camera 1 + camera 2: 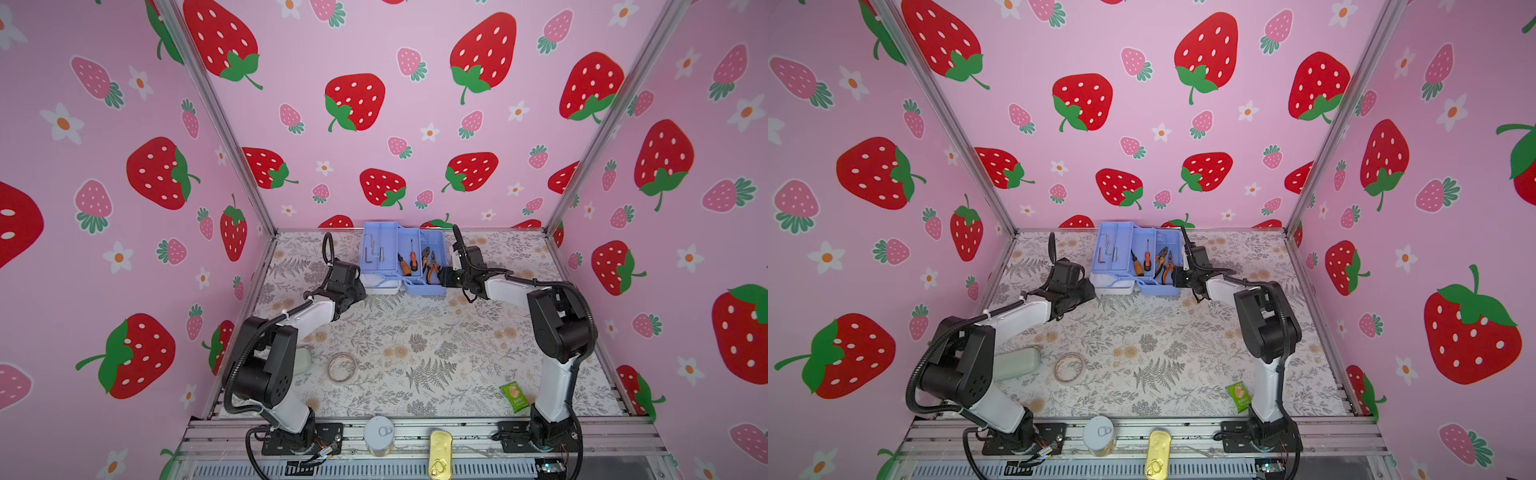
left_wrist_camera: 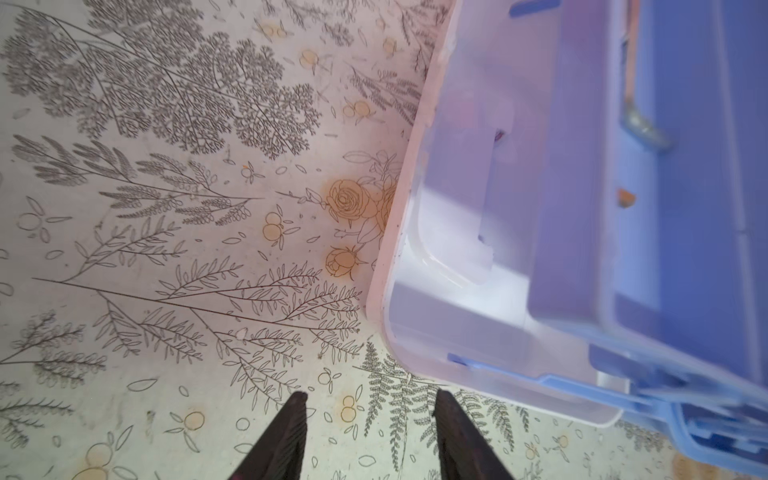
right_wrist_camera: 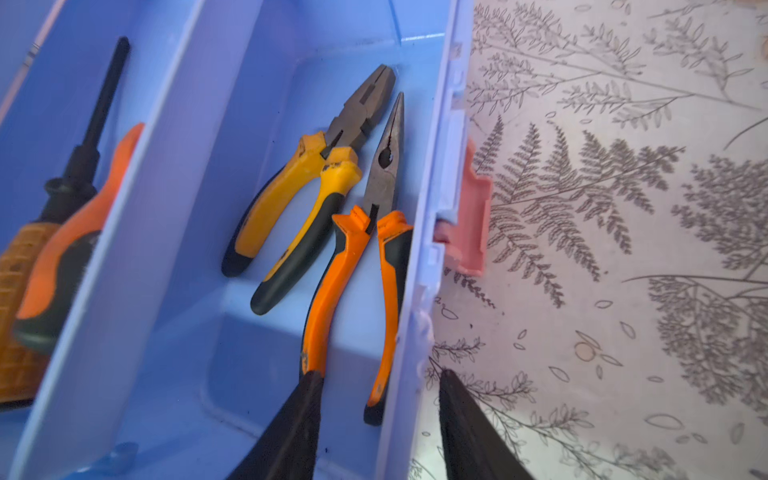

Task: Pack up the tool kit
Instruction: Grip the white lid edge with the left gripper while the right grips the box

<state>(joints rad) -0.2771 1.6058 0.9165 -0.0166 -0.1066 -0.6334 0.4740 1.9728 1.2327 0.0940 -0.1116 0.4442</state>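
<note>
The lid's free side edge [image 2: 379, 284] stands clear of the blue tray, so my left gripper lowers outward astride it next, just past the lid's near corner.
The tool kit [image 1: 428, 289] lies open at the back middle of the table in both top views. Its blue tray [image 1: 380, 235] holds hex keys [image 1: 369, 250]. The blue base holds two screwdrivers [image 1: 405, 264] and two pliers [image 3: 316, 195]. The white lid [image 2: 457, 208] sits under the tray. My left gripper [image 2: 370, 399] is open over bare table beside the lid's corner. My right gripper [image 3: 380, 374] is open astride the base's right wall: one finger above an orange pliers handle, the other outside. A pink latch [image 3: 469, 224] hangs on that wall.
A tape ring [image 1: 341, 368] and a pale green case [image 1: 1017, 363] lie near the left arm's base. A green packet [image 1: 515, 397] lies by the right arm's base. A round tin [image 1: 379, 434] and a yellow tin [image 1: 440, 459] sit on the front rail.
</note>
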